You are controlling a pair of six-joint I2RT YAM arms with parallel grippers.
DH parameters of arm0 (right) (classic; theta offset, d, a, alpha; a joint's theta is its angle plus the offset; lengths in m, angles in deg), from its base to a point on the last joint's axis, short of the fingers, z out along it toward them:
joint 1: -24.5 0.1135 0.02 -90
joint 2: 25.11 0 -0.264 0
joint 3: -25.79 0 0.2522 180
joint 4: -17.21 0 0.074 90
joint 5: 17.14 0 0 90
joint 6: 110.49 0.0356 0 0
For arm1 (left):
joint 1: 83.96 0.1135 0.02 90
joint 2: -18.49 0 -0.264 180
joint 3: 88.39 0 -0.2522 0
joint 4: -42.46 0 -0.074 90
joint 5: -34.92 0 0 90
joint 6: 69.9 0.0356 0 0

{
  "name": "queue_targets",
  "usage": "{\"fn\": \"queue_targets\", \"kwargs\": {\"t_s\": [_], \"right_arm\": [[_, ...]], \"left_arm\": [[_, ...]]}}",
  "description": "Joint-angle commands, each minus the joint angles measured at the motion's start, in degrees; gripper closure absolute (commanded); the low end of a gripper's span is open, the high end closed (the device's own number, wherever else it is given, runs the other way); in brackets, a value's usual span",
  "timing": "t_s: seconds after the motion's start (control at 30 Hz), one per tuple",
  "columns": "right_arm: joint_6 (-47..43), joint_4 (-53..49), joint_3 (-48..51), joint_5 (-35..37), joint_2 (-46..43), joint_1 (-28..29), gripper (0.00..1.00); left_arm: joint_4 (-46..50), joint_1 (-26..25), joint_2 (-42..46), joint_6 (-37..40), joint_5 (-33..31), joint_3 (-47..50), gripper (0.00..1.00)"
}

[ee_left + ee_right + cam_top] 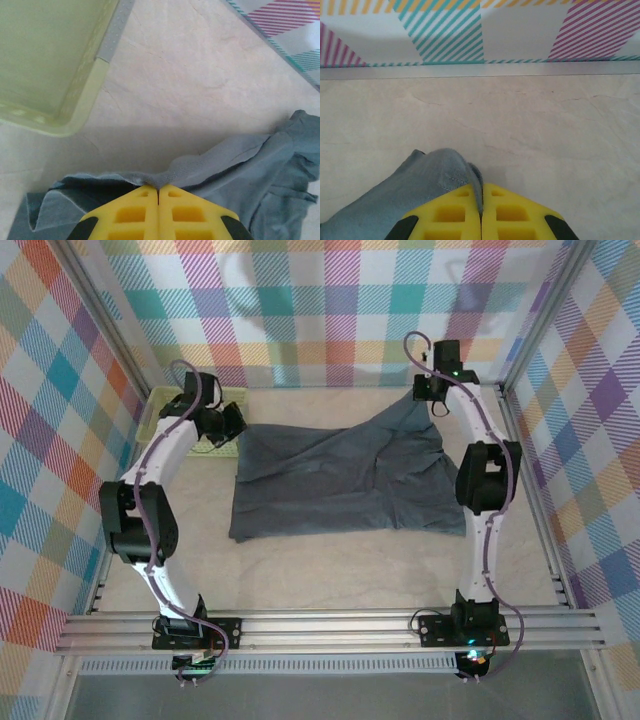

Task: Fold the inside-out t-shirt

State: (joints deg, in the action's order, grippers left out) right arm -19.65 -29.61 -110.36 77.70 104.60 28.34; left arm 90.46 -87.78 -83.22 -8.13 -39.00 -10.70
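Note:
The t-shirt's hemmed edge goes back onto the t-shirt's near part, spread flat for the fold, next. My left gripper then releases the hemmed edge.
The inside-out t-shirt [340, 480], plain slate blue-grey and wrinkled, lies spread across the middle of the table. My left gripper [236, 426] is at the shirt's far left corner, shut on a hemmed edge of the t-shirt [210, 162]; its yellow fingers [130, 212] press together with cloth pinched at the tips of the left gripper [158, 189]. My right gripper [428, 392] holds the far right corner lifted off the table. There the right gripper [481, 192] is shut on a fold of the t-shirt [415, 187] that runs between its jaws.
A pale yellow-green mesh basket [160, 408] stands at the far left, just beside the left gripper, and its rim [85, 107] is close to the shirt's corner. Checked walls [330, 310] enclose the table on three sides. Bare tabletop [330, 575] lies in front of the shirt.

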Motion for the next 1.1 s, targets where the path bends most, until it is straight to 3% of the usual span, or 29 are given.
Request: {"fn": "queue_targets", "kwargs": {"t_s": [0.0,0.27,0.5,0.73,1.07], "right_arm": [[1.1,5.6,8.1,-1.2,-10.8,-0.1,1.0],[2.8,10.1,29.6,-0.3,-26.3,-0.1,1.0],[10.9,9.1,45.0,-0.5,-37.5,-0.1,1.0],[22.3,2.9,57.3,2.3,-44.9,-0.2,1.0],[27.7,-2.1,66.9,8.5,-59.2,-0.8,1.0]], "left_arm": [[0.7,0.6,4.2,-0.3,1.3,3.7,1.0],[-0.7,1.8,10.5,-0.5,0.7,13.2,1.0],[-3.7,3.1,15.4,-1.2,0.3,22.0,1.0],[-6.4,3.6,19.3,-1.3,0.1,30.5,1.0],[-7.2,3.6,22.3,-0.5,1.8,34.0,1.0]]}}
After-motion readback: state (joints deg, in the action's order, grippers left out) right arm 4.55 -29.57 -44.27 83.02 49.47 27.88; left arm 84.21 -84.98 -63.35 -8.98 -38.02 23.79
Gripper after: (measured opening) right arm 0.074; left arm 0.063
